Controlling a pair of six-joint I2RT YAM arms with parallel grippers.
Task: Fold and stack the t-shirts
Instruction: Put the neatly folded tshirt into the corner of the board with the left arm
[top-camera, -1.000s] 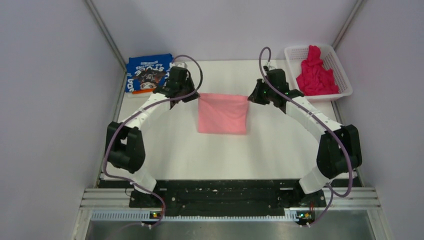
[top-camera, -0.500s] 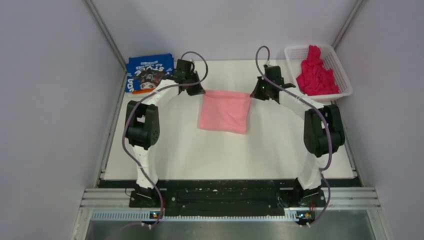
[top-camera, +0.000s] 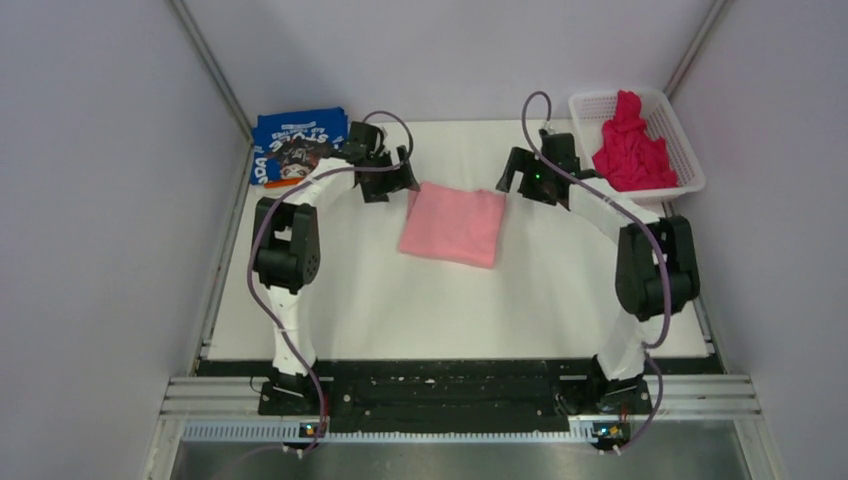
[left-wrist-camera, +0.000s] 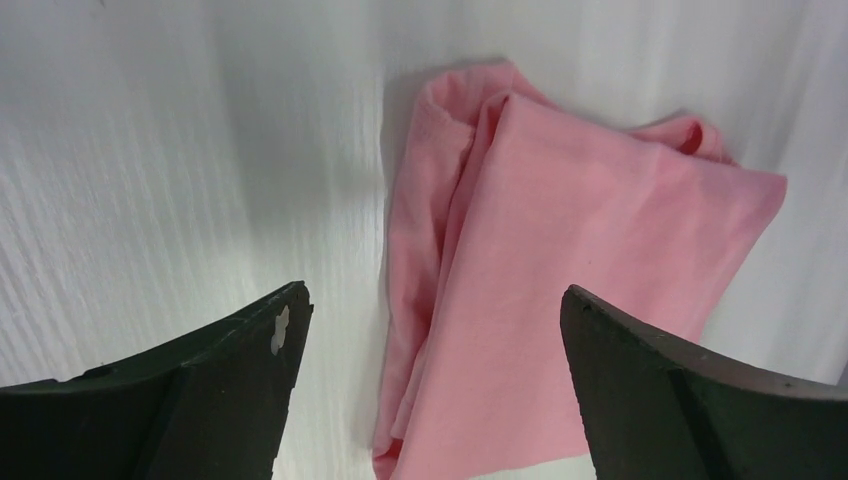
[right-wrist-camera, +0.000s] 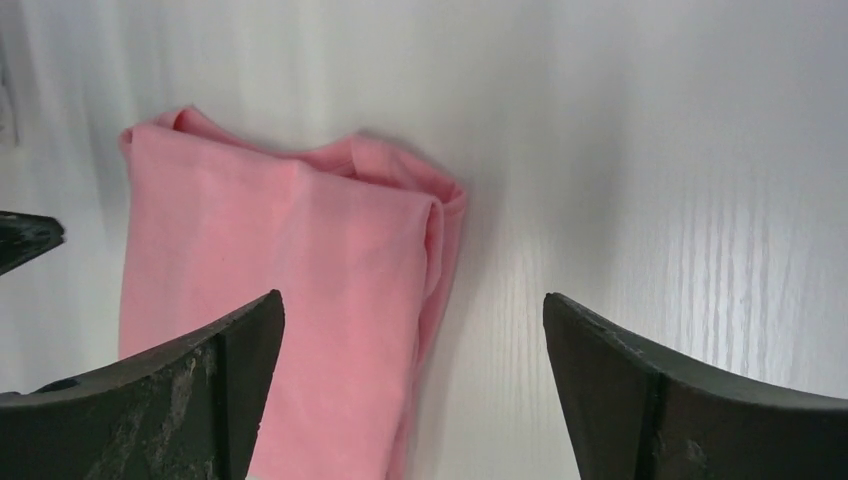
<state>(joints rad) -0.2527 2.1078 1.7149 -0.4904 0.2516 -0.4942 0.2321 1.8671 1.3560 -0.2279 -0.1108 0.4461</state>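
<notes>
My fingers are on both sides of the light pink t-shirt's side edge (top-camera: 408, 217) (left-wrist-camera: 413, 295) facing the blue t-shirt. My left gripper needs to go down and back a little onto that edge next.
A folded light pink t-shirt (top-camera: 452, 224) lies flat on the white table, also seen in the left wrist view (left-wrist-camera: 560, 290) and the right wrist view (right-wrist-camera: 280, 290). My left gripper (top-camera: 397, 178) hovers open at the shirt's far left corner, holding nothing. My right gripper (top-camera: 518, 176) hovers open at the far right corner, also holding nothing. A folded blue t-shirt (top-camera: 293, 146) with white lettering and dark print rests at the far left. A crumpled magenta t-shirt (top-camera: 630, 145) sits in the basket.
A white plastic mesh basket (top-camera: 590, 108) stands at the far right corner. Grey walls close in on both sides and behind. The table (top-camera: 440, 310) stretches bare from the pink shirt toward the arm bases.
Both grippers were shut on the pink shirt's far corners and have opened, letting it drop flat on the table. Both arms earlier swung the shirt's edge farther back.
</notes>
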